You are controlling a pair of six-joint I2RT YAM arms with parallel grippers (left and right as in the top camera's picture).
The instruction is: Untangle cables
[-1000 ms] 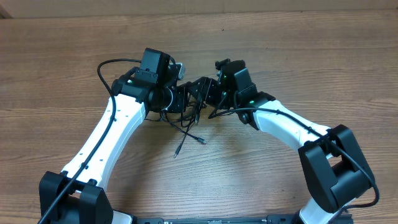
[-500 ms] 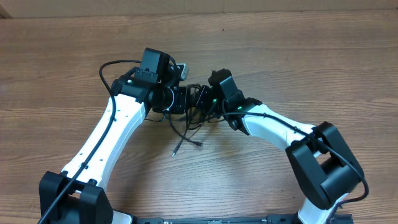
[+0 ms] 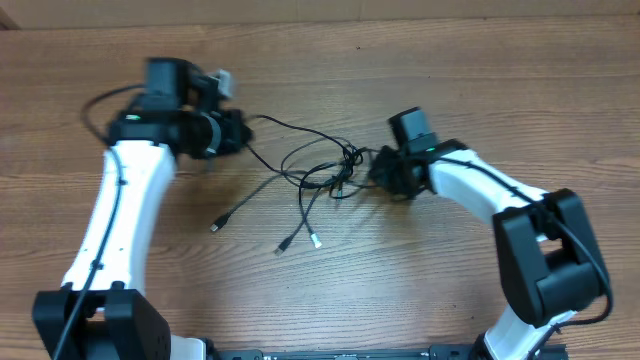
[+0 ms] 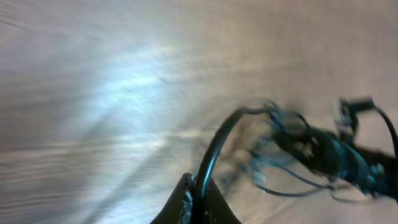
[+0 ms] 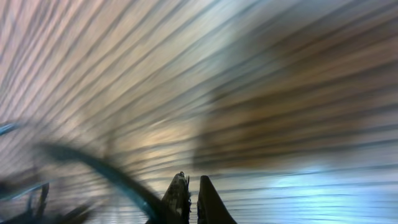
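Note:
The cable runs into the knot, so the left gripper needs to pull to the left in the overhead view next and release the cable over the bare wood.
The cables (image 3: 322, 176) lie spread between the two arms as thin black cords, knotted just left of my right gripper (image 3: 379, 168). Three plug ends (image 3: 283, 246) rest on the wood in front. At the far left, my left gripper (image 3: 238, 131) is shut on one cable, which runs right to the knot. The left wrist view shows that cable (image 4: 214, 149) pinched between the shut jaws of the left gripper (image 4: 200, 188). The right gripper (image 5: 193, 182) has its jaws together. A blurred cable (image 5: 118, 176) meets the base of its left finger, and strands end at it in the overhead view.
The wooden table (image 3: 480, 80) runs on all sides. Both white arms reach in from the front edge, the left arm (image 3: 115, 215) and the right arm (image 3: 480, 185). A thick black robot cable (image 3: 100, 100) loops behind the left wrist.
The left arm swung far left, dragging its cable out. The right gripper shut at the tangle and drew right. The bunched cords are now stretched and spread apart.

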